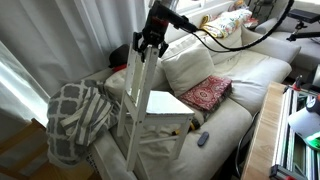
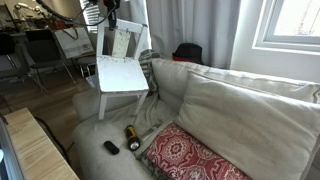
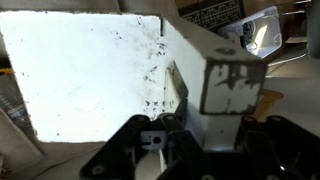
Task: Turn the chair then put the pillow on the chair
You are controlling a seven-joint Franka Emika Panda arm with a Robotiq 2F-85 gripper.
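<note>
The tilted chair goes down with my gripper next and tips upright until its legs stand on the sofa seat, since that seat lies below my gripper. My gripper then releases it.
The white chair stands tilted on the sofa, its slatted back uppermost; it also shows in an exterior view. My gripper is shut on the top of the chair's back. In the wrist view the gripper holds a white rail, with the chair's seat below it. The cream pillow leans on the sofa back beside the chair, apart from the gripper.
A red patterned cushion lies on the sofa seat by the pillow. A grey-and-white blanket hangs over the sofa arm. A dark remote and a yellow-black cylinder lie on the seat. A wooden table stands alongside.
</note>
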